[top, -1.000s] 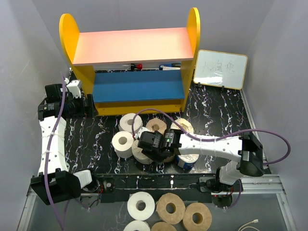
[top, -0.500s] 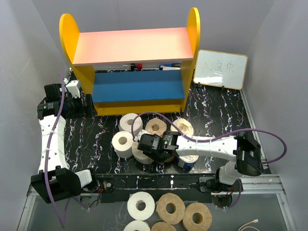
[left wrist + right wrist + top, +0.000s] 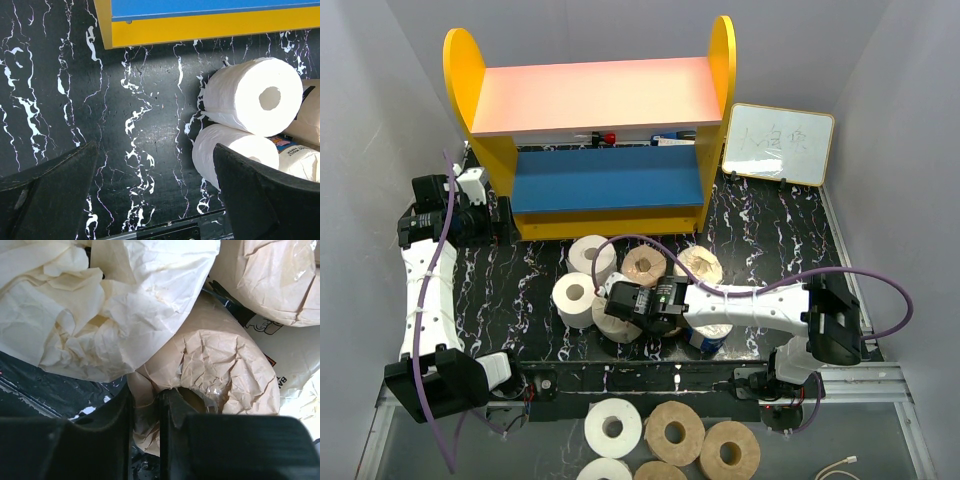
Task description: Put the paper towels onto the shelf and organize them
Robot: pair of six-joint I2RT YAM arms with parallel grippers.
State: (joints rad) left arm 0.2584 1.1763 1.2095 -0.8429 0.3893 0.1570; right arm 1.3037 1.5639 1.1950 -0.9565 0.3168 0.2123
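The blue lower board's bare end (image 3: 670,178) by the whiteboard lies outward, so next my right gripper will lift the roll over its neighbors, carry it outward and release it.
Several paper towels lie clustered on the black marbled table in front of the shelf (image 3: 590,95): white rolls (image 3: 592,253) (image 3: 574,298), tan rolls (image 3: 644,262) (image 3: 700,265) and a blue-wrapped one (image 3: 708,335). My right gripper (image 3: 638,306) (image 3: 146,410) is shut on the wall of a tan wrapped roll (image 3: 220,365) (image 3: 616,325), one finger inside its core and the other outside. My left gripper (image 3: 485,215) (image 3: 155,200) hangs open by the shelf's left foot, holding nothing. Its view shows two white rolls (image 3: 250,95) (image 3: 235,150) to the right.
A small whiteboard (image 3: 780,143) leans at the back right beside the shelf. Small items (image 3: 608,135) lie at the back of the blue lower board. More rolls (image 3: 612,427) (image 3: 674,432) sit below the table's near edge. The shelf's yellow base (image 3: 200,25) lies just ahead of the left gripper.
The right gripper has slid a little left and down into the pile and closed on the tan roll's wall. The left arm has not moved.
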